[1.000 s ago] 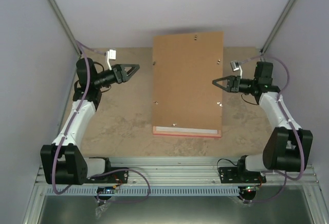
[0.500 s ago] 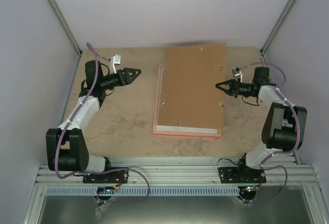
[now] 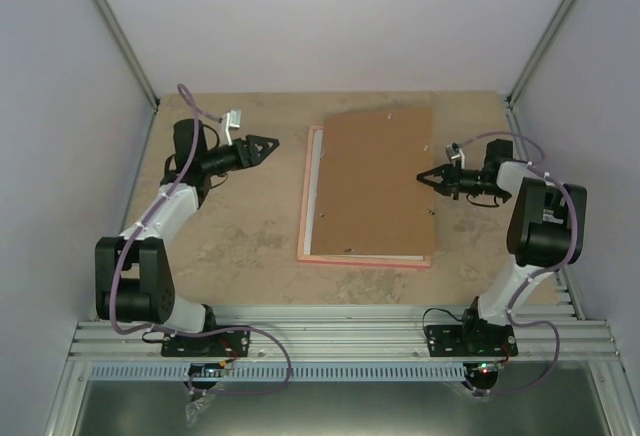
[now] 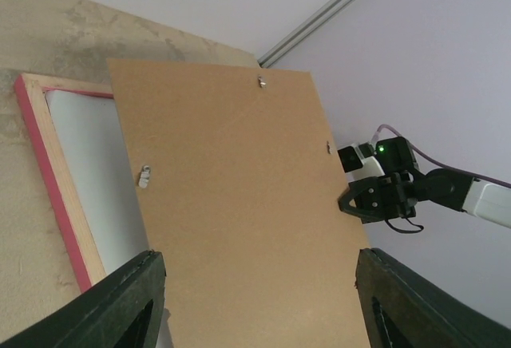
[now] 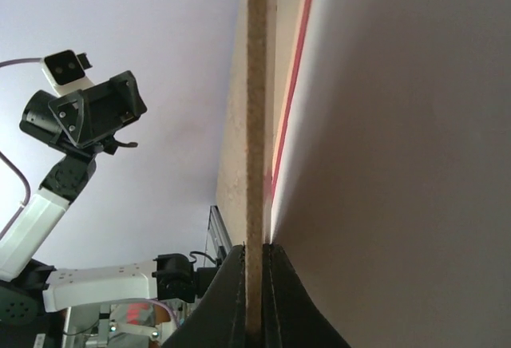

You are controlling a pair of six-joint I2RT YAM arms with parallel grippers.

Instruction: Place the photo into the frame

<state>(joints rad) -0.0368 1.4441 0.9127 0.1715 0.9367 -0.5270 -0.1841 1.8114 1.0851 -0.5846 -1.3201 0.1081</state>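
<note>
The board's held edge is raised and white shows past its opposite edge, so my right gripper should move down and toward that white strip (image 3: 315, 192) (image 5: 306, 114), then let go.
The pink frame (image 3: 306, 206) lies flat mid-table, with a white sheet (image 4: 96, 172) showing inside its left side (image 4: 48, 180). The photo's printed face is hidden. A plain brown backing board (image 3: 375, 181) is tilted over the frame and covers most of it. My right gripper (image 3: 424, 175) is shut on the board's right edge (image 5: 255, 124), fingertips pinching it (image 5: 255, 248). My left gripper (image 3: 268, 143) hovers open left of the frame, with nothing between its fingers. In its own view the left gripper (image 4: 259, 256) faces the board (image 4: 239, 188).
The sandy tabletop (image 3: 230, 226) is bounded by pale walls on three sides, with metal corner rails at the back. The arm bases sit on the aluminium rail (image 3: 340, 326) at the near edge. Small metal clips (image 4: 144, 175) dot the board's upper face.
The right gripper has carried the board down and to the right, uncovering the frame's left side and white sheet. The left gripper has shifted slightly rightward and stayed open.
</note>
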